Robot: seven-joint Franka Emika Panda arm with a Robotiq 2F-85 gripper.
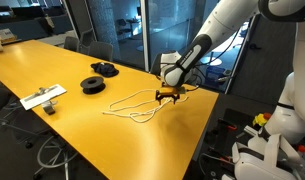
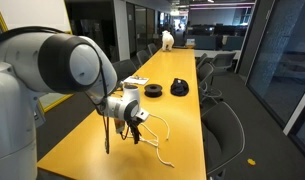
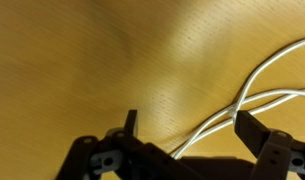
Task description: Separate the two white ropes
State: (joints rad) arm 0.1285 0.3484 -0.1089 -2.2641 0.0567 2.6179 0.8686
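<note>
The curved rope piece's crossing [image 1: 156, 108] [image 3: 235, 111] lies below my gripper toward the right in the wrist view. My gripper moves outward and down onto it next, because the ropes overlap there.
Two thin white ropes [image 1: 132, 106] lie in loose overlapping loops on the yellow table [image 1: 52, 65]. In an exterior view they trail from under the gripper toward the table's near edge [image 2: 157, 140]. My gripper [image 1: 167, 96] hovers just above the right end of the ropes, jaws open. In the wrist view two strands of the ropes [image 3: 254, 92] cross and run down between the open fingers [image 3: 250, 128]; the gripper [image 3: 187, 128] holds nothing.
One black round spool sits on the table beyond the ropes. A flat white-grey board [image 1: 42, 97] lies near the table's left edge. Office chairs [image 2: 224, 125] line the table's side.
</note>
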